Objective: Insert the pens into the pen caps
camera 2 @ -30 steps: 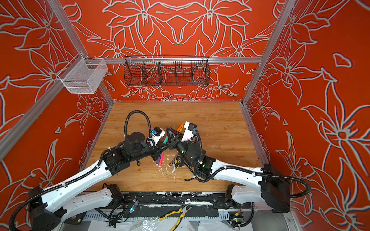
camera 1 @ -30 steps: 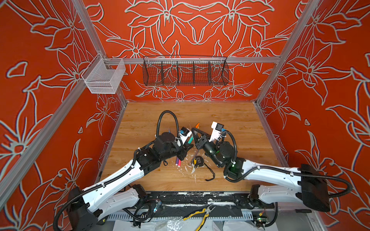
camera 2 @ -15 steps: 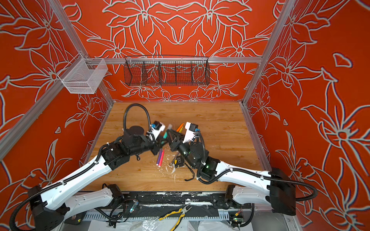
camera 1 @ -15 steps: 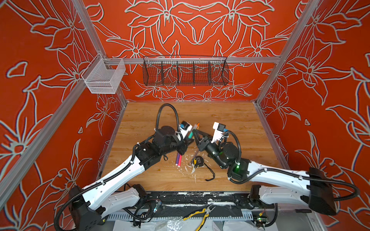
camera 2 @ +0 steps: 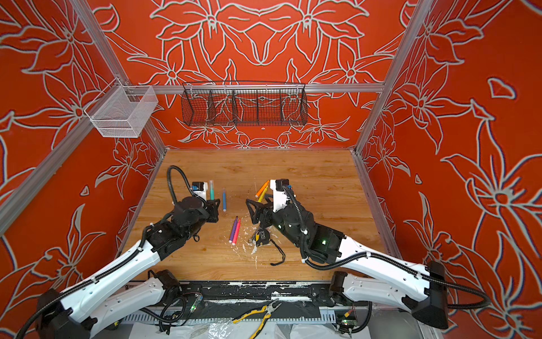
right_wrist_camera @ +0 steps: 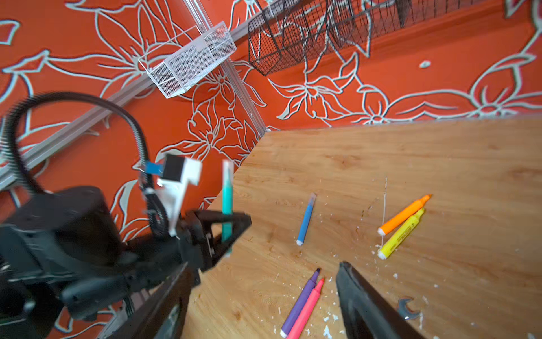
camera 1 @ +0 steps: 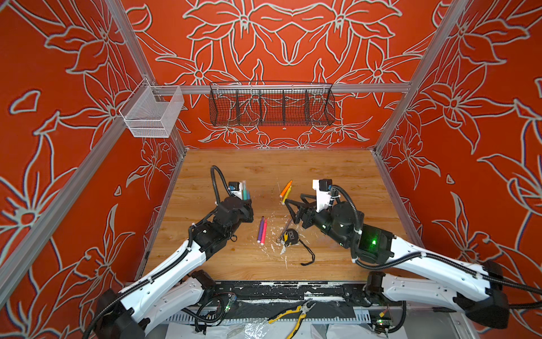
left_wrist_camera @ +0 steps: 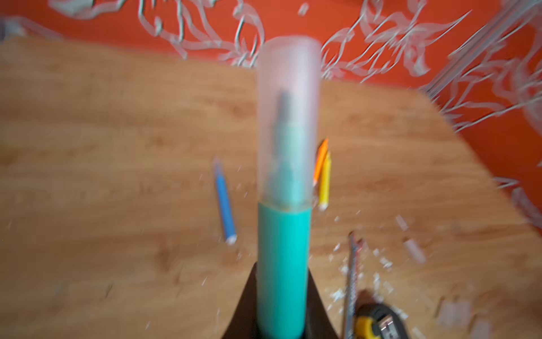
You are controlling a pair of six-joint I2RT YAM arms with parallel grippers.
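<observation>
My left gripper is above the tabletop spot [left_wrist_camera: 202,206] beside the blue pen, and that spot is farther outward. It will tilt and lower outward next to let go of the green pen [left_wrist_camera: 283,258] there.
My left gripper [left_wrist_camera: 283,278] is shut on the green pen [left_wrist_camera: 283,258], low on its barrel. A clear pen cap [left_wrist_camera: 289,117] covers that pen's tip; the capped green pen [camera 1: 245,190] [camera 2: 211,190] [right_wrist_camera: 226,202] shows in both top views. My right gripper [right_wrist_camera: 265,265] [camera 1: 289,210] [camera 2: 250,211] is open and holds nothing. It hangs to the right of the purple pen [right_wrist_camera: 300,302] and pink pen [right_wrist_camera: 308,308], which lie side by side. The blue pen [right_wrist_camera: 305,220] [camera 2: 224,199] lies alone. The orange pen [right_wrist_camera: 404,214] and yellow pen [right_wrist_camera: 400,234] lie together further back.
A yellow-and-black tape measure [camera 1: 290,236] [camera 2: 262,237] with a black cord [camera 1: 308,255] lies near the purple and pink pens. A grey wrench [right_wrist_camera: 406,308] lies beside my right finger. White flecks litter the wooden table [camera 1: 322,173]. A black wire basket [camera 1: 271,107] and a white one [camera 1: 152,113] hang on the walls.
My right gripper has opened and drawn back to the right. My left gripper has moved left and back, away from it, with the capped green pen.
</observation>
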